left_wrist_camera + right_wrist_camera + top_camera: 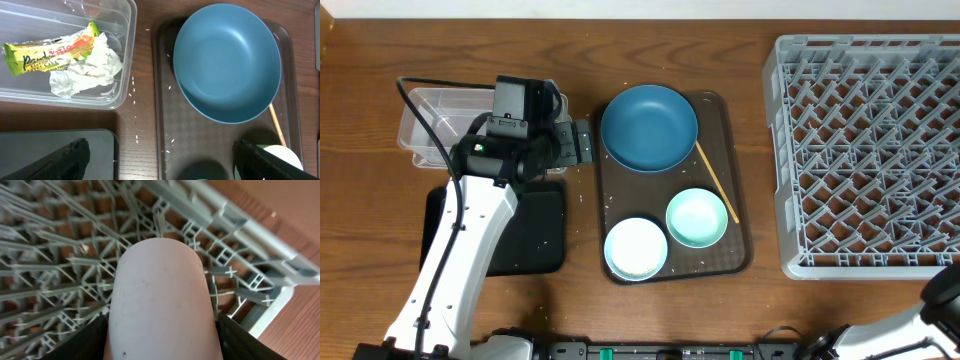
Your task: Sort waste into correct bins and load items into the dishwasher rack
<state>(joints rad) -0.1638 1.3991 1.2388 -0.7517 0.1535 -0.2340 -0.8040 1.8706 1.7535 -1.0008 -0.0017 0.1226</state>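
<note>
I will next lower my right gripper toward the grey rack's open wires below it and let go of the white-pink cup point(160, 295) there, because the cup is already hanging over them.
My left gripper point(578, 143) point(162, 167) is open and empty, over the gap between the clear tub point(425, 112) point(127, 60) and the brown tray. The snack wrapper point(47, 52) and crumpled tissue point(87, 70) lie in the clear tub. Loose rice grains point(134, 95) are scattered on the table and tray edge. The blue dish point(648, 127) point(227, 62), mint bowl point(697, 217), white bowl point(636, 248) and wooden stick point(717, 182) point(276, 125) sit on the brown tray. My right gripper point(162, 347) is shut on the white-pink cup point(160, 295), above a corner of the grey rack point(870, 150) point(60, 255).
The brown serving tray point(735, 255) point(165, 75) lies at the centre. The black tray point(535, 235) point(50, 145) sits under my left arm, in front of the clear tub. My right arm point(945, 295) shows only at the bottom right edge.
</note>
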